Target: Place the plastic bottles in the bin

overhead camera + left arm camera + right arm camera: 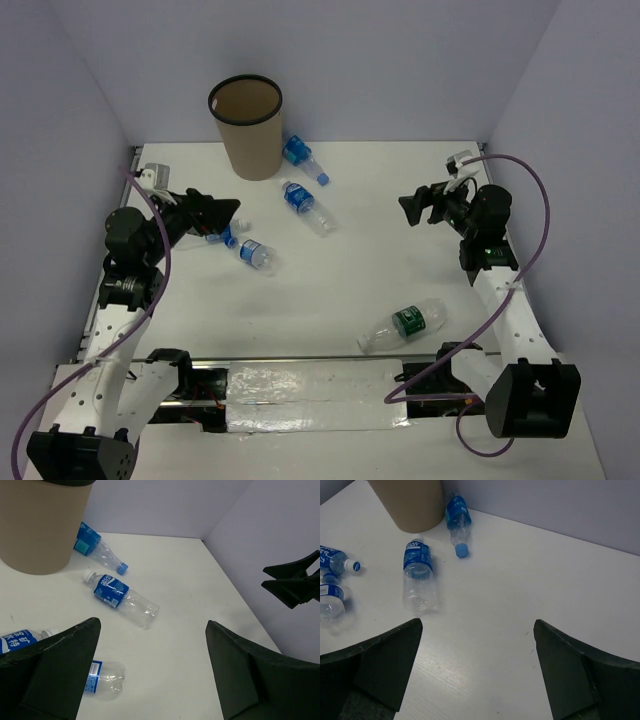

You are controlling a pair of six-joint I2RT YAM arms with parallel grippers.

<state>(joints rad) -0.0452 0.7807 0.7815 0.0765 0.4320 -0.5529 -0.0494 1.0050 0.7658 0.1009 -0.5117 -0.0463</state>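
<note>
One bottle lies partly beneath my open left gripper. Next, the left gripper swings to the left in the top view, tilts down and lowers onto that bottle's blue label (219, 236) (20, 640).
Several clear plastic bottles lie on the white table. One blue-labelled bottle (303, 157) (457, 517) rests beside the tan bin (245, 125) (42, 527) (412, 502). Another (305, 207) (122, 597) (419, 575) lies mid-table. A third (255, 255) (105, 677) lies just right of my left gripper (228, 212) (152, 625), and one more (222, 238) (22, 639) sits partly under it. A green-labelled bottle (405, 325) lies near the front right. My left gripper hovers open and empty. My right gripper (408, 208) (477, 622) is open over bare table, holding nothing.
Pale walls close the table on the left, back and right. The bin stands upright at the back left with its black rim open to the top. A taped strip (310, 395) runs along the near edge between the arm bases.
</note>
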